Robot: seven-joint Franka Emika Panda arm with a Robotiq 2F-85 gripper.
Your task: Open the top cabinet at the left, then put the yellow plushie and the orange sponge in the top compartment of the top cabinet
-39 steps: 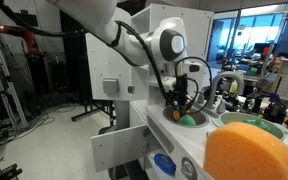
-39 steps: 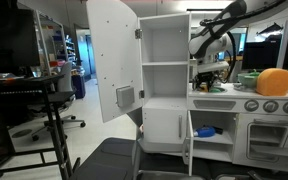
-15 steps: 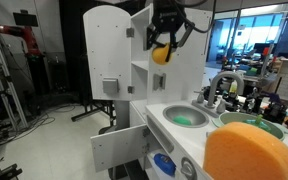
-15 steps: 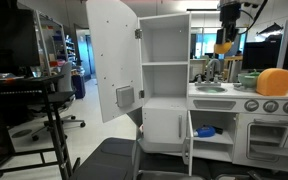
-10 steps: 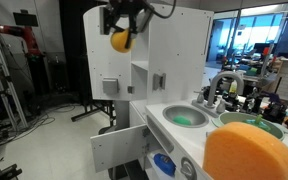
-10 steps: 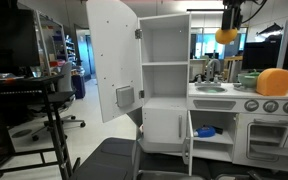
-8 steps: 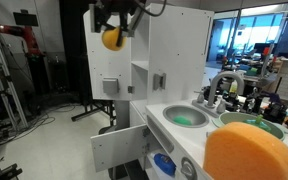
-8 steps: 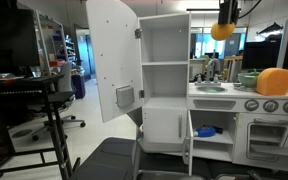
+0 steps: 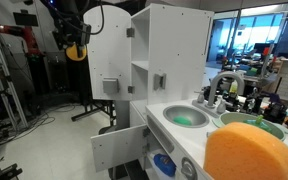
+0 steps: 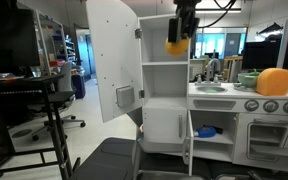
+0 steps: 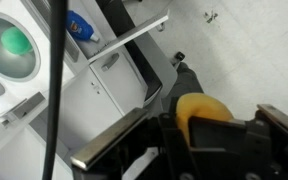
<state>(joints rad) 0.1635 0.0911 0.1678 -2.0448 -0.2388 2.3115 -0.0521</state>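
Observation:
The plushie goes outward over the top compartment's shelf next and my gripper releases it there, as the opened door leaves the front of the cabinet clear.
My gripper is shut on the yellow plushie and holds it high, in front of the open top compartment of the white cabinet. In an exterior view the plushie hangs to the left of the cabinet's open door. In the wrist view the plushie sits between my dark fingers. The orange sponge lies on the toy kitchen counter; it fills the near corner in an exterior view.
The tall cabinet door stands open to the left. A lower cabinet door is open with a blue item inside. A grey sink sits in the counter. A black stand and an office chair seat are nearby.
My gripper rose from the sink with the yellow plushie, then swung sideways past the cabinet top to the front of the open top compartment.

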